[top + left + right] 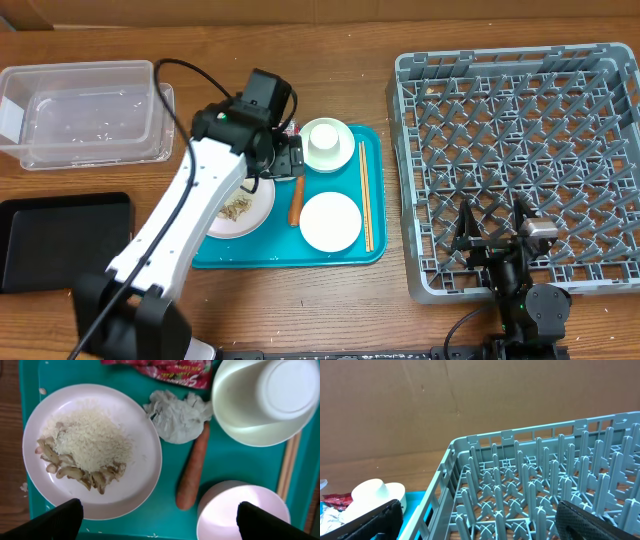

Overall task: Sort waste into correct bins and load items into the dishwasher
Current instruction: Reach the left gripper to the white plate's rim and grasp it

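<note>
The left gripper moves down to the white plate's rim [155, 436] beside the crumpled tissue [177, 417] next, where that rim is empty of food.
My left gripper [288, 160] hangs open above the teal tray [290, 255]; in the left wrist view its midpoint [160, 522] lies over bare tray. Beneath it are a white plate [135, 485] with rice and beige food scraps [82, 467], a crumpled tissue [177, 417], an orange stick [192, 472], a red wrapper [165, 369], an upturned white bowl [265, 397], a smaller plate [240, 510] and chopsticks [289, 465]. My right gripper [492, 228] is open and empty over the grey dish rack's [520, 100] near edge.
A clear tub [85, 112] stands at the back left with a flat black tray [60, 240] in front of it. The rack's pegs [545, 485] fill the right wrist view, and the bowl [375, 497] shows beyond its wall.
</note>
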You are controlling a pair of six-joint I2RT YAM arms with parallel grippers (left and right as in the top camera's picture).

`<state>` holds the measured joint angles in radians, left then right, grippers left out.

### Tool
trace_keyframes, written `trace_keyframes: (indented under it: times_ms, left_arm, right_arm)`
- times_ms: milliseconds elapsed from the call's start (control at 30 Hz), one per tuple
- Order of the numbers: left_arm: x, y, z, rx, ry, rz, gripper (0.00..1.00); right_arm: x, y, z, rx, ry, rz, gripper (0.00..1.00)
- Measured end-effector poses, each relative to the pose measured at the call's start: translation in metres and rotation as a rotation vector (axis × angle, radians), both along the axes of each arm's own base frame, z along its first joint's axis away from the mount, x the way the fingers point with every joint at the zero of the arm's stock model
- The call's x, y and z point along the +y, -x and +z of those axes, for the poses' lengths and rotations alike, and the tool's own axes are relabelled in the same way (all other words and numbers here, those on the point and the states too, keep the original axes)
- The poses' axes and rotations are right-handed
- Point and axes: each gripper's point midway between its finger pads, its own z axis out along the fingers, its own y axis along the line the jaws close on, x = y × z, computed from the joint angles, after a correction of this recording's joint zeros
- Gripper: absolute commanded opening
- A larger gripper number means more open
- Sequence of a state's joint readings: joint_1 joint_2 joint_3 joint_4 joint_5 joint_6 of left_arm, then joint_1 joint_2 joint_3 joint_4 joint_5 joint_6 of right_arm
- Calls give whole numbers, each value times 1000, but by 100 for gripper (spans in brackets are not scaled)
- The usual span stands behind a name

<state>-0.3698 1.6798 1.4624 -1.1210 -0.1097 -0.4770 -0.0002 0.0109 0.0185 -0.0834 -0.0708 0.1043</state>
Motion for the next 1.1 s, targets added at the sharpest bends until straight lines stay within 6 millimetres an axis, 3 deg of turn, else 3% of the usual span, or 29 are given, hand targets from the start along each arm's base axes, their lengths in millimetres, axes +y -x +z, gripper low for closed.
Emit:
trace_keyframes:
  times_ms: [167, 467, 600, 700, 900, 1100]
  left_arm:
    - [4, 8, -38, 137, -56, 29, 100]
    - [7, 19, -83, 291, -118, 42, 100]
    - [9, 23, -101, 352, -143, 21, 89]
    - [9, 24, -110, 373, -152, -3, 90]
    - [5, 5, -117, 304, -145, -34, 90]
    - [3, -8, -120, 245, -144, -41, 78]
  right_arm:
    - [0, 0, 0, 0, 0, 0, 100]
    - [0, 0, 0, 0, 0, 0, 100]
    - [0, 0, 0, 0, 0, -1, 100]
    - [0, 0, 0, 0, 0, 0, 100]
    - [0, 0, 0, 0, 0, 0, 100]
    - [0, 0, 0, 0, 0, -1, 100]
